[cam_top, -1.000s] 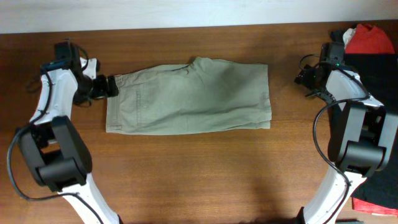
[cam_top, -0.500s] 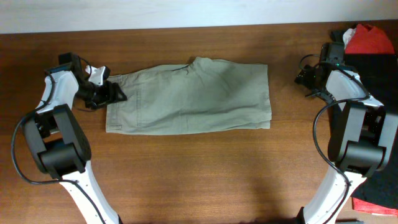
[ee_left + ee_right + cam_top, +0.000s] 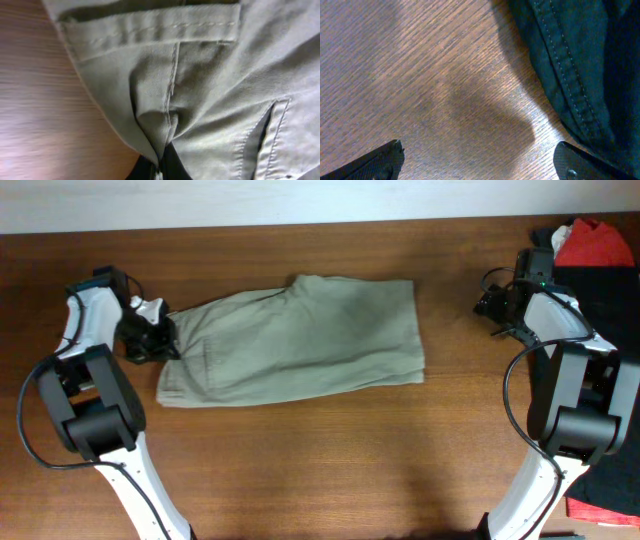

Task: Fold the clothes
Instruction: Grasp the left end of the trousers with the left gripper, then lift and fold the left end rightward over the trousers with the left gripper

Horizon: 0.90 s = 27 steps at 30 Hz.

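As the trousers' length still lies unfolded, the left gripper lifts the waistband end next, carries it over the trousers (image 3: 300, 338) and lowers it onto the hem end (image 3: 396, 330). It then releases the waistband end.
The clothes, a pair of khaki-beige trousers (image 3: 300, 338), lie folded lengthwise across the middle of the table, waistband end to the left. My left gripper (image 3: 163, 332) is shut on the waistband edge of the clothes (image 3: 170, 95); in the left wrist view the cloth bunches into a ridge between the dark fingers (image 3: 175, 167) at the bottom. My right gripper (image 3: 488, 305) hangs at the back right, well away from the trousers. Its fingertips (image 3: 380, 160) stand wide apart over bare wood, with nothing between them.
A large black garment (image 3: 600, 330) lies along the table's right edge, with a small red garment (image 3: 595, 242) on top at the back. The black cloth (image 3: 570, 65) reaches close to my right gripper. A white wall (image 3: 300, 200) runs behind the table.
My left gripper has closed on the waistband and pulled it left. The trousers slid and turned slightly, their right end moving leftward. The right arm has not moved.
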Tool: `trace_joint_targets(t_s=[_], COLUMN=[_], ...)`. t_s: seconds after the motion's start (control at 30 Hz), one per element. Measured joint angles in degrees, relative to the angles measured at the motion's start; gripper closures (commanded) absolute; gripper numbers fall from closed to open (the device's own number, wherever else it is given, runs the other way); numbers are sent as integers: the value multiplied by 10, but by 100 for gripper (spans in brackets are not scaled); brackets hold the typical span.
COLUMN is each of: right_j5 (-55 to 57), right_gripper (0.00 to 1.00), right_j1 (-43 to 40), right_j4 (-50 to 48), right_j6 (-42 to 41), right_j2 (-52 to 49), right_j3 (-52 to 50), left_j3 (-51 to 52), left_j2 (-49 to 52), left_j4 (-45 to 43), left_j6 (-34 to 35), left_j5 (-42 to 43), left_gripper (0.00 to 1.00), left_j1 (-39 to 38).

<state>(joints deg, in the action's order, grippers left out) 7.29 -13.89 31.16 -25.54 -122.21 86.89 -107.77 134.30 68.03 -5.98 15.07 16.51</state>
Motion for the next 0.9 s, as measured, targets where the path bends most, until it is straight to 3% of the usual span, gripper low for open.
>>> trace_joint_targets(t_s=[0.2,0.4,0.57,0.9], right_j5=[0,0,0,0], right_gripper=[1,1,1,1], right_j1=[0,0,0,0], right_j4=[0,0,0,0], right_j6=[0,0,0,0], right_j2=[0,0,0,0], right_j3=[0,0,0,0], left_j3=[-272,-504,-522,-489], left_j2=[11,11,10,10], left_j4=[180,285,286,249], left_j6=[41,69,74,76], left_j5=[-66,-57,5,15], left_gripper=[100,99,99,99], left_j1=[25,10,-62,-206])
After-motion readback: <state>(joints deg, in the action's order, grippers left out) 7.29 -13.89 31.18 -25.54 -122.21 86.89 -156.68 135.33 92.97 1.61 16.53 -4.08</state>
